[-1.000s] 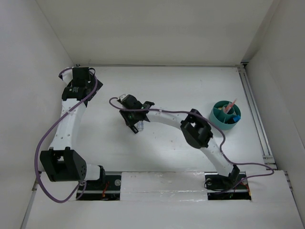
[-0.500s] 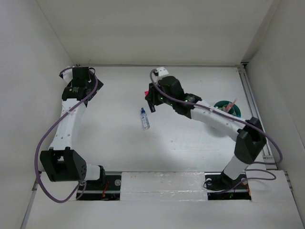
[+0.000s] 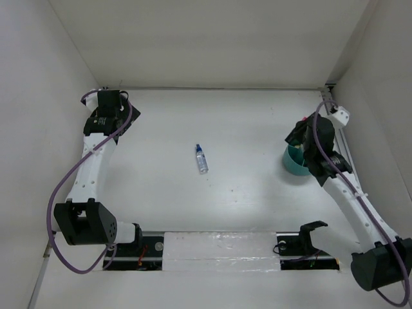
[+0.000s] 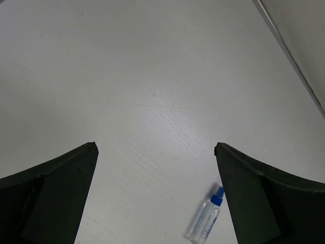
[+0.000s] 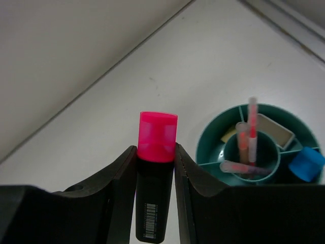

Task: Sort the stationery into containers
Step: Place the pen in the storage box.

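Next, my right gripper swings and lowers toward the right in the wrist view to release the black marker, as the blue-capped marker's compartment lies below, that way.
A black marker with a pink cap stands upright between the fingers of my right gripper, which is shut on it. The gripper hangs at the far right, just beside and above the round teal-green cup. The cup is partly hidden by the arm. Its compartments hold clear-capped pens with red tips, a blue-capped marker and a pale block. A clear bottle with a blue cap lies alone mid-table. My left gripper is open and empty at the far left, well above the table and away from the bottle.
White walls close in the table on three sides. A metal rail runs along the right edge just behind the cup. The left arm stretches along the left wall.
My right arm has swung from the table's middle to the far right with the pink-capped marker in its grip. The bottle stays on the table. The left arm has not moved.
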Robot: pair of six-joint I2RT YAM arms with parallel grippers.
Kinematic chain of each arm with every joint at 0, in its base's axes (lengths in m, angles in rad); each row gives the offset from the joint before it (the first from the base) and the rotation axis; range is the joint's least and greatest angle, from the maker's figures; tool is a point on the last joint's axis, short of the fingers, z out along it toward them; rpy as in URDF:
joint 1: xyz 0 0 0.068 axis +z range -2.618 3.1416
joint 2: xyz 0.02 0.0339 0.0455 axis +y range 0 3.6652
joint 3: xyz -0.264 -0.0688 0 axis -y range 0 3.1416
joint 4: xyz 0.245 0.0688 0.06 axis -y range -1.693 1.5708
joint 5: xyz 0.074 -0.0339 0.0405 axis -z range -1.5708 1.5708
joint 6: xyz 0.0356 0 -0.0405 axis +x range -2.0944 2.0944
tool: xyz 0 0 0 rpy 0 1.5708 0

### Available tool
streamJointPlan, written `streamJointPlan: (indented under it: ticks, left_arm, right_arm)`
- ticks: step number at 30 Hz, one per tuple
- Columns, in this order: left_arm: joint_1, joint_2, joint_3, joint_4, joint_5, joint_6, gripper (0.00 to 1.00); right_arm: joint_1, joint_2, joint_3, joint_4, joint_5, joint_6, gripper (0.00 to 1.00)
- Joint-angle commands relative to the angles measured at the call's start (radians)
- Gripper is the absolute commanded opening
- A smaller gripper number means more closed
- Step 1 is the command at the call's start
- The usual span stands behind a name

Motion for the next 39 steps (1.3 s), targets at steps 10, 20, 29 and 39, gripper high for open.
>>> streamJointPlan:
  ticks: [10, 20, 29, 39]
  left_arm:
    - [0.001, -0.028, -0.02, 0.028, 0.041, 0.021, 1.0]
    - [0.001, -0.019, -0.02, 0.037, 0.059, 0.031, 1.0]
    - [0.001, -0.019, -0.029, 0.037, 0.059, 0.031, 1.0]
    - [0.001, -0.019, -0.029, 0.037, 0.059, 0.031, 1.0]
  right_arm:
    - [-0.205, -0.092, -0.05, -0.214, 0.296, 0.201, 0.0]
    - [-0.278, -0.037, -0.042, -0.251, 0.393, 0.221, 0.0]
    - [-0.278, 0.018, -0.082, -0.182, 0.393, 0.23, 0.0]
    - [-0.288, 0.095, -0.091, -0.137, 0.393, 0.218, 0.0]
